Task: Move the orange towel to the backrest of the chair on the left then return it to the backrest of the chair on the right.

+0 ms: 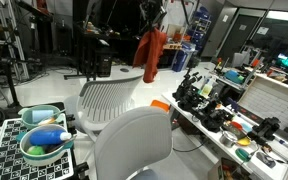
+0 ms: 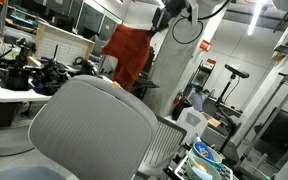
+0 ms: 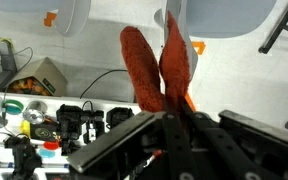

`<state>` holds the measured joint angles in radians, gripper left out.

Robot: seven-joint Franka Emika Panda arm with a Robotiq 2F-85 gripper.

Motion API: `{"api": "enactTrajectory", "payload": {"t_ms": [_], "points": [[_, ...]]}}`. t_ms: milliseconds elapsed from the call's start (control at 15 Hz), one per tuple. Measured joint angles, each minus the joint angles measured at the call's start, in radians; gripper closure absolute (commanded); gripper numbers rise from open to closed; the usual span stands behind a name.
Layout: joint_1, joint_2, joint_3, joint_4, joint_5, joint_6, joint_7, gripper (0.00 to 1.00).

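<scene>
The towel's folds hang apart so they can go over both sides of the backrest, so I next need to lower my gripper toward the white chair, over the ribbed backrest's top edge, and let go there.
The orange towel (image 1: 150,50) hangs in the air from my gripper (image 1: 154,14), well above the two chairs; it also shows in the other exterior view (image 2: 124,52) under the gripper (image 2: 162,18). In the wrist view the towel (image 3: 156,62) hangs in two folds from the shut jaws (image 3: 172,108). One white chair has a ribbed backrest (image 1: 106,97), (image 2: 160,140). The other grey chair has a smooth backrest (image 1: 132,145), (image 2: 89,125). The towel touches neither chair.
A long workbench (image 1: 246,125) with small robot arms, tools and small parts runs beside the chairs and also shows in the other exterior view (image 2: 24,75). A checkered board (image 1: 12,150) carries bowls with coloured objects. Stands and cables are behind.
</scene>
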<state>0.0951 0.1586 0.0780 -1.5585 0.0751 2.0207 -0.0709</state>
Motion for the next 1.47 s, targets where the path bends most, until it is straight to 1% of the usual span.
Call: {"api": "enactTrajectory", "payload": {"t_ms": [133, 267, 467, 733, 933, 1133, 1267, 1467], "points": [[0.020, 0.004, 0.003, -0.029, -0.016, 0.019, 0.056, 0.98], [0.038, -0.019, 0.006, -0.097, -0.036, 0.088, 0.124, 0.98], [0.059, -0.103, 0.015, -0.255, -0.063, 0.210, 0.207, 0.98], [0.067, -0.245, 0.040, -0.490, -0.093, 0.318, 0.287, 0.98], [0.067, -0.340, 0.055, -0.654, -0.093, 0.380, 0.299, 0.98], [0.067, -0.399, 0.061, -0.776, -0.092, 0.459, 0.299, 0.98], [0.064, -0.409, 0.061, -0.820, -0.092, 0.518, 0.294, 0.98], [0.048, -0.392, 0.057, -0.840, -0.090, 0.575, 0.276, 0.98]]}}
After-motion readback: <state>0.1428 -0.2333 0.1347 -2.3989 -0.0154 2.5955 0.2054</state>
